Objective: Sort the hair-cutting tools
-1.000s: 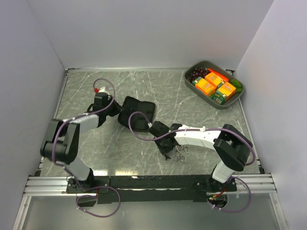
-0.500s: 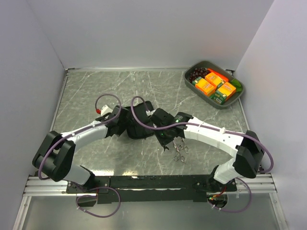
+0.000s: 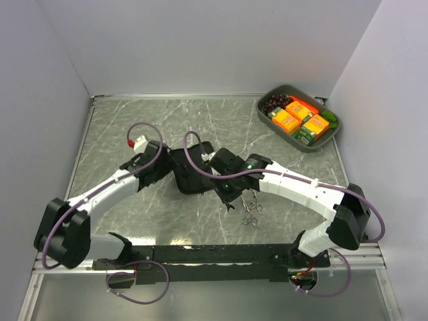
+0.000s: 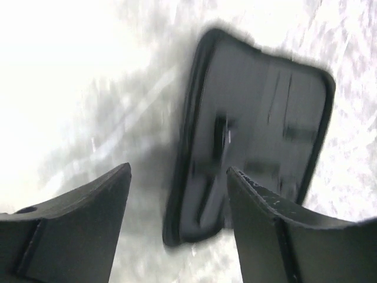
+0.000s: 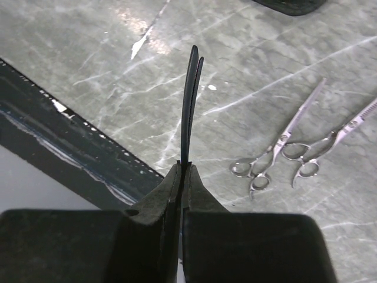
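Observation:
My left gripper's open fingers are still above the zip case. My left gripper needs to move outward and go down onto the zip case's side edge by the case's far corner (image 3: 175, 156) (image 4: 200, 66).
Two silver scissors (image 5: 277, 147) (image 5: 330, 141) lie side by side on the marble table; in the top view the scissors (image 3: 251, 212) sit right of my right gripper (image 3: 228, 200). That right gripper (image 5: 184, 167) is shut on a thin black hair clip (image 5: 189, 100), which sticks straight out past the fingertips above the table. My left gripper (image 4: 178, 170) stands open, nothing between its fingers, just above the near end of the flat black zip case (image 4: 259, 118). From above, the left gripper (image 3: 162, 171) is at the left edge of the case (image 3: 189, 176). No other clip shows.
A grey tray (image 3: 289, 87) holding orange boxes and grapes stands at the back right corner. White walls close in the table on three sides. A black rail (image 5: 70, 135) runs along the near edge, some way from the clip's tip.
My left gripper has opened and the left arm has drawn back a little from the case, which has shifted slightly. The right arm has risen with the clip.

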Tool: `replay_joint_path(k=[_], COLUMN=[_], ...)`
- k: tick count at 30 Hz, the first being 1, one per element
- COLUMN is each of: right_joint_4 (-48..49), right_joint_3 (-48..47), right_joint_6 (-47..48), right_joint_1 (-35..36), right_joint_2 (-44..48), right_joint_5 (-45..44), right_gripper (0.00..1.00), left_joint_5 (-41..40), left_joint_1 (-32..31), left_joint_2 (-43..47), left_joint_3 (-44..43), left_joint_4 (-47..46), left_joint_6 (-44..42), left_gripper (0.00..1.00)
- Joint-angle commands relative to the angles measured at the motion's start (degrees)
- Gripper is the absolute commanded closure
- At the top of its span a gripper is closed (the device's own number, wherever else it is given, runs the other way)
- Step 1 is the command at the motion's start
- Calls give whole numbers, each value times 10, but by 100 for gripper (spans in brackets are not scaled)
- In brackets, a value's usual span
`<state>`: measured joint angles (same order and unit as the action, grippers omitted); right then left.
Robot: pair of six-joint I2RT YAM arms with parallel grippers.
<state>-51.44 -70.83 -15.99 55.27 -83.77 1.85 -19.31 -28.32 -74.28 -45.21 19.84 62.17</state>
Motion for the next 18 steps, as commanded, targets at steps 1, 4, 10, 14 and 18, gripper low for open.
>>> replay_joint_path(k=[1, 4, 10, 14, 18], right_joint_4=[21, 25, 43, 48, 50], right_joint_3=[-21, -12, 30, 50, 64], right_joint_6=[0, 2, -1, -4, -4], right_joint_1=[0, 1, 0, 0, 0], right_joint_2=[2, 6, 38, 50, 61], right_joint_5=[21, 21, 25, 24, 21], right_gripper=[100, 100, 100, 100, 100], left_joint_5=[98, 182, 333, 391, 429], left_joint_1=[74, 106, 136, 144, 163], left_joint_2=[-79, -142, -225, -299, -329], left_joint_3=[-51, -80, -112, -146, -158], left_joint_4=[-127, -183, -280, -276, -284], left_joint_6=[-182, -250, -329, -361, -366], left_gripper=[34, 34, 28, 29, 37])
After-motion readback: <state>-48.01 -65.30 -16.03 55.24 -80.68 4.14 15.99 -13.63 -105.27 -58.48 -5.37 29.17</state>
